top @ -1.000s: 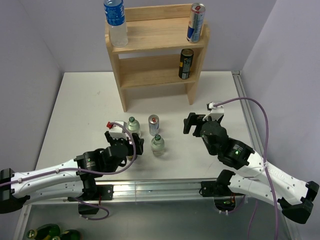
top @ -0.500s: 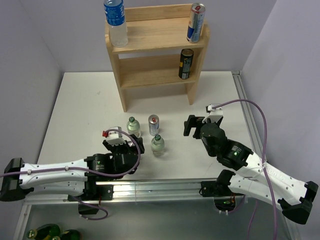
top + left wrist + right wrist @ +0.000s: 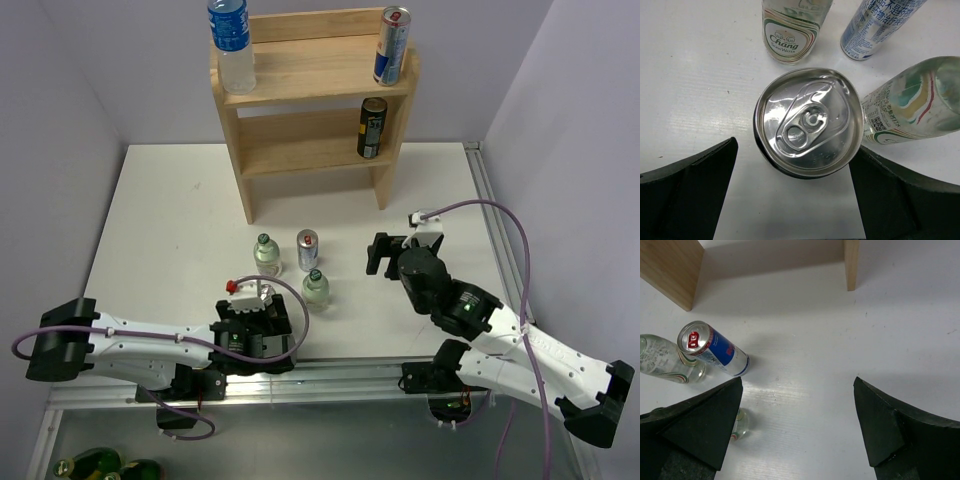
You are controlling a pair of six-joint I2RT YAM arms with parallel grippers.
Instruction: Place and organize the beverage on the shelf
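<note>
The dark can's silver lid (image 3: 268,292) (image 3: 809,123) is below and outward of my left gripper, so next I should lower my gripper outward, with its open fingers on both sides of the can before they close.
The wooden shelf (image 3: 312,95) stands at the back, its legs (image 3: 852,265) seen in the right wrist view. It holds a water bottle (image 3: 231,45), a blue-silver can (image 3: 391,45) and a black can (image 3: 371,128). On the table stand two green-capped bottles (image 3: 266,253) (image 3: 316,289) and a blue-silver can (image 3: 307,250) (image 3: 715,350). A dark can with a silver lid (image 3: 807,122) stands upright just ahead of my open left gripper (image 3: 794,152) (image 3: 264,303), untouched. My right gripper (image 3: 387,252) (image 3: 798,382) is open and empty over bare table.
Purple walls close in the table on the left, back and right. A metal rail (image 3: 340,375) runs along the near edge by the arm bases. Several green bottles (image 3: 100,465) lie below the table at the bottom left.
My left arm has drawn back toward the near edge, so its gripper now sits just in front of the dark can. The right arm has hardly moved.
</note>
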